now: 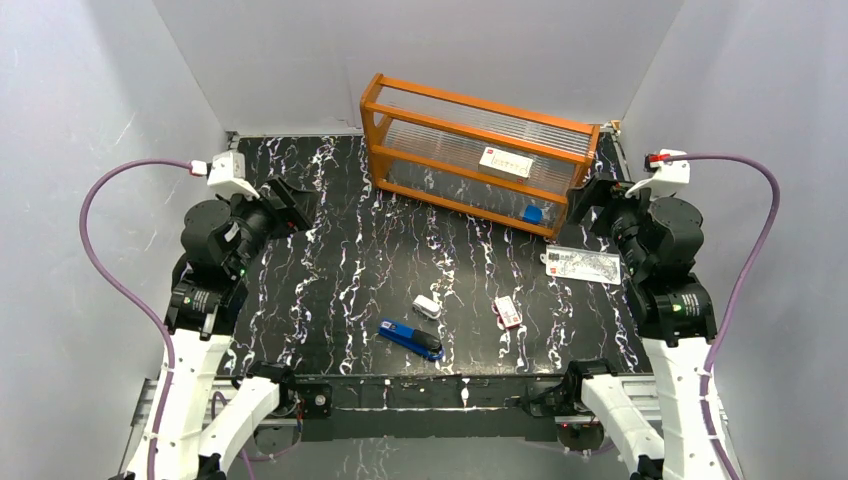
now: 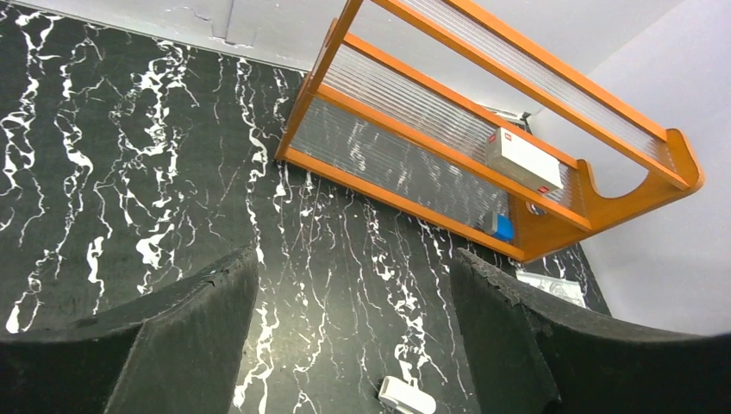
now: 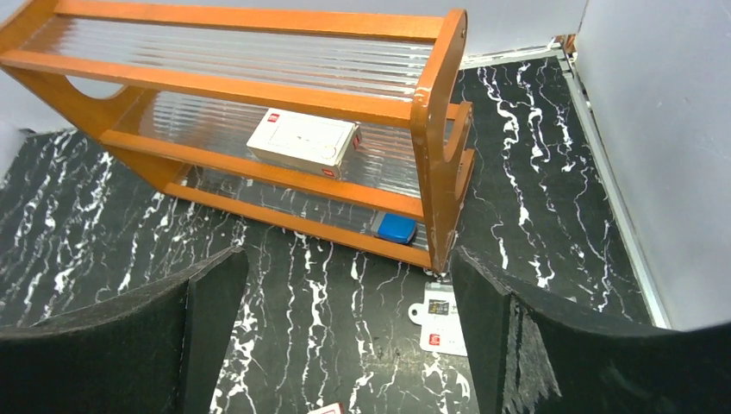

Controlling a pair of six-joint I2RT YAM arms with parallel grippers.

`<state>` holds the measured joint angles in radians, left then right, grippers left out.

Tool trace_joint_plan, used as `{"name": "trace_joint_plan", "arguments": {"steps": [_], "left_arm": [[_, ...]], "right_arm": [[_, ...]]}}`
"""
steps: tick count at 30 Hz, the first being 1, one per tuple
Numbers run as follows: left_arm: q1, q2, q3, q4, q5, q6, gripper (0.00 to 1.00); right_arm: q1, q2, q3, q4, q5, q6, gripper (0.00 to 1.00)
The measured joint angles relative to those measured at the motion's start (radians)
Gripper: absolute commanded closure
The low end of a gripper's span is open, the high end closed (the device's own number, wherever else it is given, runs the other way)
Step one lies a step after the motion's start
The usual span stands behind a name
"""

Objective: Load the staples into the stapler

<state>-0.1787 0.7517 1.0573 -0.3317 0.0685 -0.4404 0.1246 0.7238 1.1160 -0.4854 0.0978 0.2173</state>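
My right gripper moves back and down onto the stapler's black front end (image 1: 429, 344) next, since that end lies below it, to its left in the top view.
The blue stapler (image 1: 410, 339) with its black front end lies closed near the table's front edge, between the two arm bases. A tiny red-and-white box (image 1: 508, 312) lies to its right, and its top edge shows at the bottom of the right wrist view (image 3: 332, 408). The staples themselves are hidden from view. My left gripper (image 1: 290, 205) (image 2: 353, 259) hangs open over the table's left side, far behind the stapler. Near the shelf's right end, my right gripper (image 1: 590, 200) (image 3: 346, 259) is open too. Neither holds anything.
An orange shelf rack (image 1: 475, 150) (image 2: 483, 112) (image 3: 259, 86) stands tilted at the back, with a white box (image 3: 302, 138) and a small blue item (image 3: 396, 227) on it. A small white rounded object (image 1: 427, 306) (image 2: 405, 395) lies just behind the stapler. A flat packet (image 1: 582, 265) (image 3: 440, 319) lies at the right.
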Motion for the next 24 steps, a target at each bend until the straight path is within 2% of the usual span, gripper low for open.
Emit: {"name": "trace_joint_plan", "arguments": {"steps": [4, 8, 12, 15, 20, 24], "left_arm": [[0.0, 0.005, -0.001, 0.003, 0.022, -0.015, 0.21], [0.0, -0.027, -0.034, 0.034, 0.055, -0.06, 0.2], [0.001, -0.069, -0.107, 0.087, 0.146, -0.083, 0.21], [0.001, -0.062, -0.162, 0.146, 0.275, -0.085, 0.21], [0.001, 0.014, -0.214, 0.192, 0.447, -0.112, 0.21], [0.001, 0.034, -0.287, 0.199, 0.497, -0.159, 0.21]], "right_arm": [[0.0, -0.027, 0.0, -0.013, -0.011, 0.03, 0.01], [-0.001, -0.058, 0.0, -0.014, -0.11, 0.03, 0.01], [-0.001, -0.038, 0.032, -0.048, -0.265, -0.015, 0.01], [-0.001, -0.022, 0.022, -0.057, -0.412, -0.046, 0.01], [-0.001, -0.019, -0.09, -0.054, -0.661, -0.064, 0.01], [0.0, -0.026, -0.207, -0.045, -0.764, -0.056, 0.05]]}}
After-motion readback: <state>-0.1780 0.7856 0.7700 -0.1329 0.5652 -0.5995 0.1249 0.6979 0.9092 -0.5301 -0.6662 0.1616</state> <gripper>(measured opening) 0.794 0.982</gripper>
